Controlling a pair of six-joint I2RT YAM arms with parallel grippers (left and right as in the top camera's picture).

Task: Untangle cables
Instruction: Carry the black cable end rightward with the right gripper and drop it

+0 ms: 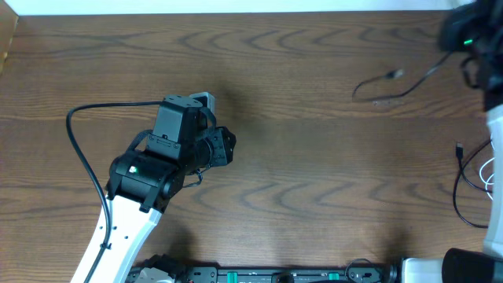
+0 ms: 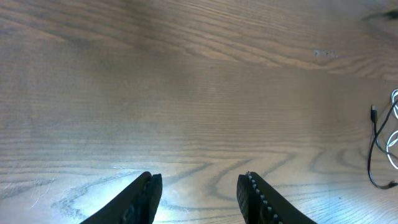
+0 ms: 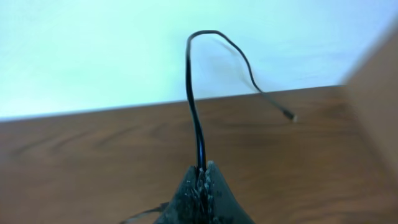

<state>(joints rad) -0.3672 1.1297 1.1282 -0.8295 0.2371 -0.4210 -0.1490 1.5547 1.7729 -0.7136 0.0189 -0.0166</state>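
Note:
My right gripper swings and turns toward the right in the overhead view next. Then it lets go of the black cable, which trails free of the white cable.
The black cable [image 1: 409,86] trails across the far right of the table, with a small plug end [image 1: 396,74]. My right gripper [image 1: 460,35] is raised at the top right corner. In the right wrist view the right gripper [image 3: 203,169] is shut on the black cable [image 3: 196,124], which arcs up and over to its plug [image 3: 290,117]. More black cable [image 1: 457,189] and the white cable [image 1: 488,169] lie at the right edge; both also show in the left wrist view [image 2: 373,146], the white one [image 2: 393,118] cut by the frame. My left gripper [image 1: 226,147] [image 2: 199,186] is open and empty over bare wood, left of centre.
A thicker black arm wire [image 1: 78,141] loops through the air to the left of the left arm. The wooden table [image 1: 299,173] ends at a pale wall along the far edge. The right arm's white forearm [image 1: 495,196] passes over the cables at the right edge.

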